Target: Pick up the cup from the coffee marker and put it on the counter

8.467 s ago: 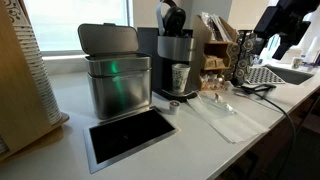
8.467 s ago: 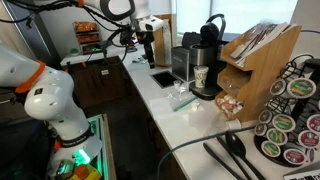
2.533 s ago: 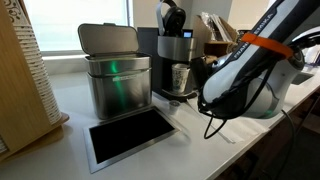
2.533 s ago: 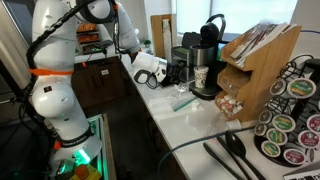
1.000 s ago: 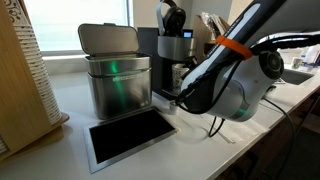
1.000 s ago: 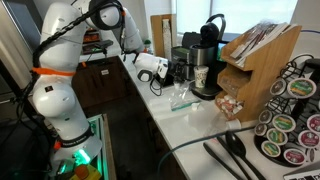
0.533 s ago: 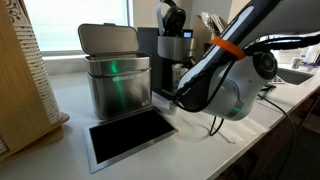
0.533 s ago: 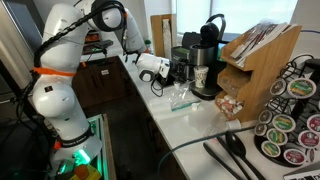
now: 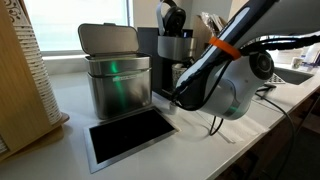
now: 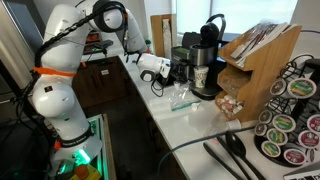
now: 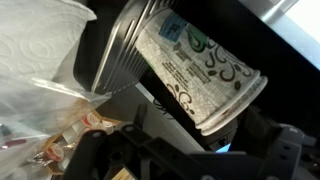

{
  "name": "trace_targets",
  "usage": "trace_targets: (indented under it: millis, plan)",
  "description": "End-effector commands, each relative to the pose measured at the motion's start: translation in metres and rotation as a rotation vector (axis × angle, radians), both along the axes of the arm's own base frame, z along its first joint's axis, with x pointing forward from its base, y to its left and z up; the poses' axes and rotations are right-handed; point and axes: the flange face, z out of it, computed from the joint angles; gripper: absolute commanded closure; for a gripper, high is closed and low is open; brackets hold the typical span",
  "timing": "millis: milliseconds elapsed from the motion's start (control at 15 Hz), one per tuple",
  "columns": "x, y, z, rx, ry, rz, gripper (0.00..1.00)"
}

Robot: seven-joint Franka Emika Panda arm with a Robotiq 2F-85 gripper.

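Note:
I will next bring my gripper in toward the coffee maker and onto the side of the cup's rim (image 11: 232,106).
The cup (image 11: 190,65), greyish with a dark swirl pattern, stands on the drip tray of the black coffee marker (image 10: 207,50), under its spout. It also shows in an exterior view (image 10: 199,76). My gripper (image 10: 176,72) is level with the cup and just short of it. In the wrist view my dark fingers (image 11: 190,152) are spread apart with nothing between them, and the cup fills the space ahead. In an exterior view my arm (image 9: 222,85) hides most of the cup in front of the coffee marker (image 9: 172,45). The white counter (image 9: 70,105) holds a dark recessed panel (image 9: 130,135).
A square steel bin with a lid (image 9: 112,72) stands beside the coffee marker. A clear plastic bag (image 10: 180,97) lies on the counter in front. A wooden rack (image 10: 262,55) and a pod carousel (image 10: 292,110) stand further along. White paper towel (image 11: 40,40) is close by.
My arm has crept a little closer to the coffee marker and the cup over the last second. The cup has not moved.

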Motion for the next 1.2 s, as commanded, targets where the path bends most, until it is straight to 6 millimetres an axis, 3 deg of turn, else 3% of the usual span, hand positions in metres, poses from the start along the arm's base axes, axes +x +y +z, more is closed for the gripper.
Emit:
trace_targets:
  millis: [0, 667, 1133]
  plan:
    - [0.002, -0.006, -0.002, -0.023, -0.021, -0.065, 0.0]
    - [0.009, -0.01, -0.009, -0.119, -0.016, -0.083, 0.0]
    - [0.009, -0.01, -0.023, -0.1, 0.085, -0.045, 0.0]
